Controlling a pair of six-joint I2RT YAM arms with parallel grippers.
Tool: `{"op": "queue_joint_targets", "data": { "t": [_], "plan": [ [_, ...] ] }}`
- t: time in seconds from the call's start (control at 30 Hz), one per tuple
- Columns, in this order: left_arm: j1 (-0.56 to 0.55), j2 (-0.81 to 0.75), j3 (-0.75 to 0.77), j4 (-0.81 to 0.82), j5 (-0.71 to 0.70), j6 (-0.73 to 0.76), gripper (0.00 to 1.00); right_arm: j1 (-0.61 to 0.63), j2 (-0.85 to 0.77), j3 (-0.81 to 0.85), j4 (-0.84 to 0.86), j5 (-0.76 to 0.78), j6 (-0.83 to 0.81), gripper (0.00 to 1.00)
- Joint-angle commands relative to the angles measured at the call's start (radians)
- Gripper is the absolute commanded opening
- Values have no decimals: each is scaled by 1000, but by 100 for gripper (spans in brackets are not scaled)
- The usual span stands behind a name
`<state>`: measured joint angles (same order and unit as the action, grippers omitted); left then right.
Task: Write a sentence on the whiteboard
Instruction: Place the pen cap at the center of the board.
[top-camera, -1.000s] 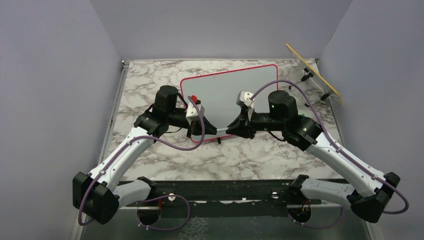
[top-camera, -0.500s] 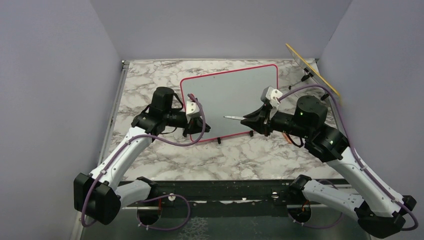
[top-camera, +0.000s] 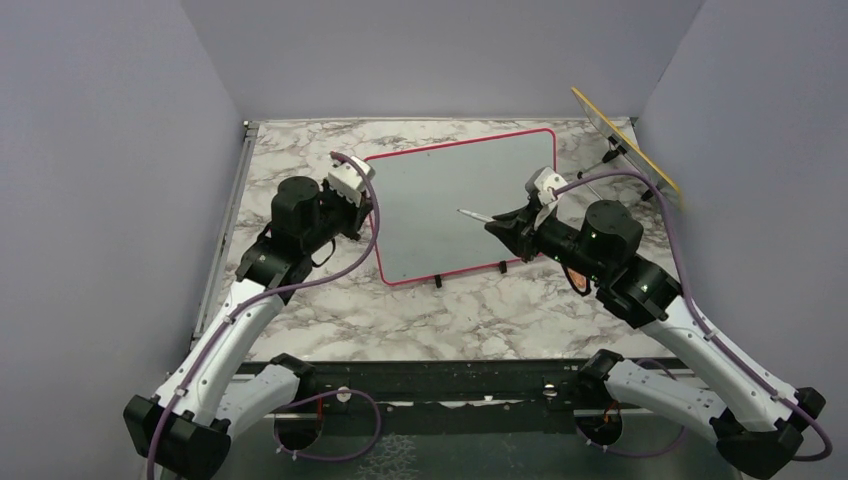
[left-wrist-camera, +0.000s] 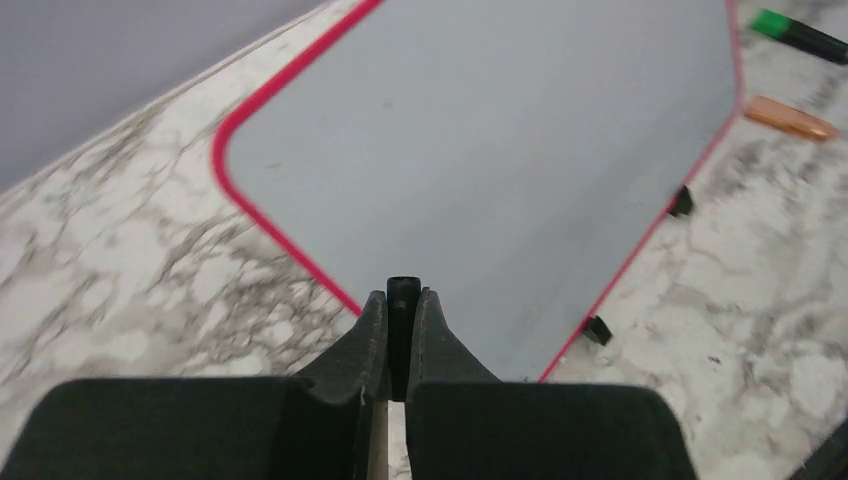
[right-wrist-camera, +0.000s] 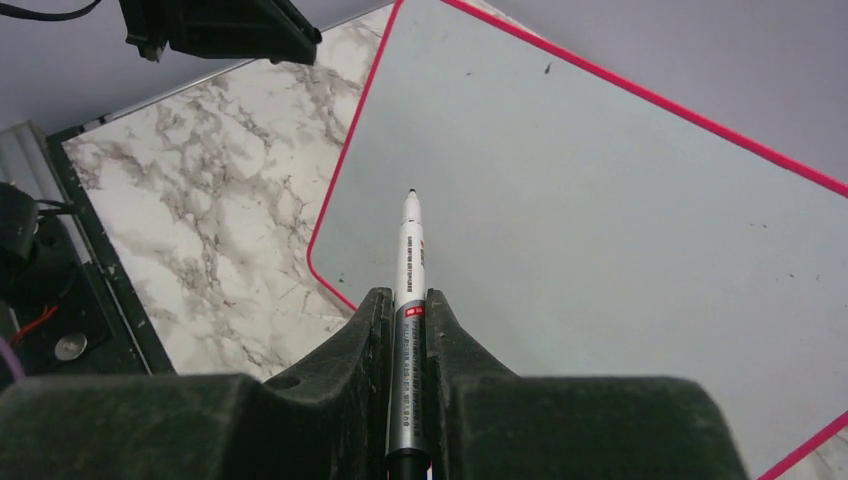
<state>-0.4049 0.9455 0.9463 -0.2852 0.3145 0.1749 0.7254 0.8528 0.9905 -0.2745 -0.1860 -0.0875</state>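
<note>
My left gripper should swing clear of the board and go down to release the marker's cap, because there is open marble below, to the gripper's left in the top view.
The whiteboard (top-camera: 460, 205) lies on the marble table, its grey-white face bare; no sentence shows on it. My right gripper (top-camera: 500, 227) is shut on a silver-and-white marker (right-wrist-camera: 410, 250). The marker's uncovered black tip (top-camera: 462, 211) points left over the middle of the board, held well clear of it. My left gripper (top-camera: 362, 203) hangs by the board's left edge, shut on a small black marker cap (left-wrist-camera: 402, 292). In the left wrist view the whiteboard (left-wrist-camera: 480, 150) fills the space ahead of the left gripper (left-wrist-camera: 402, 300). The right wrist view has the right gripper (right-wrist-camera: 405, 305) above the whiteboard (right-wrist-camera: 620, 230).
A yellow-edged panel (top-camera: 625, 140) on a wire stand leans at the back right corner. Beyond the board's right side lie a black pen with a green end (left-wrist-camera: 800, 35) and a copper-coloured stick (left-wrist-camera: 790, 118). Small black feet (top-camera: 437, 281) jut from the board's near edge.
The two grippers met at the board's near edge a second ago and have pulled apart. The left went back and left with the cap; the right carried the marker over the board.
</note>
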Motion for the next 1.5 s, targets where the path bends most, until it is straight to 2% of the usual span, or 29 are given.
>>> {"op": "queue_joint_targets", "data": {
  "t": [0.0,0.13,0.3,0.5,0.63,1.03,1.3,1.47],
  "plan": [
    [13,44,35,-49,-479,-205,0,-1,-23,-38,125,115,39,1],
    [65,92,46,-79,-545,-273,0,0,-10,-51,143,151,60,1],
    [166,179,42,-73,-514,-324,0,0,-8,-79,176,138,76,1],
    [278,354,57,-69,-468,-365,0,0,-4,-90,188,133,67,1],
    [304,467,74,-66,-461,-394,0,-1,1,-105,192,103,3,1],
    [354,700,98,-59,-436,-451,0,0,-8,-157,257,106,1,1],
    [365,776,82,-20,-417,-464,9,0,-16,-166,250,99,-12,1],
    [368,774,76,-18,-424,-463,22,0,-17,-176,248,128,-20,1]
  ]
}}
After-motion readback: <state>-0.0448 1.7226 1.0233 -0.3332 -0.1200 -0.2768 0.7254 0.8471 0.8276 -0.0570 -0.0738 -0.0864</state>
